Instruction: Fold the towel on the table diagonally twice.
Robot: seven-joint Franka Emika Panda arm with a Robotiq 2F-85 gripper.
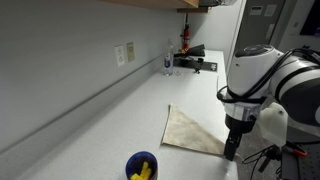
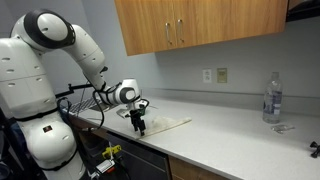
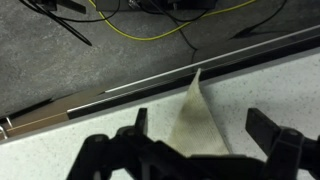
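The tip of the pointed towel corner beside the edge of the counter is still ahead of my spread fingers, so my gripper should move toward that edge and down next, then close.
A beige towel lies flat on the white counter, folded into a triangle; it also shows in the other exterior view. My gripper hangs over the towel's corner near the counter's front edge, seen too in an exterior view. In the wrist view the pointed towel corner lies between my two spread fingers, reaching toward the counter edge. The fingers are open and hold nothing.
A blue cup with yellow contents stands near the front of the counter. A clear bottle and dark items stand at the far end. The towel corner pokes out just past the counter's edge; cables lie below.
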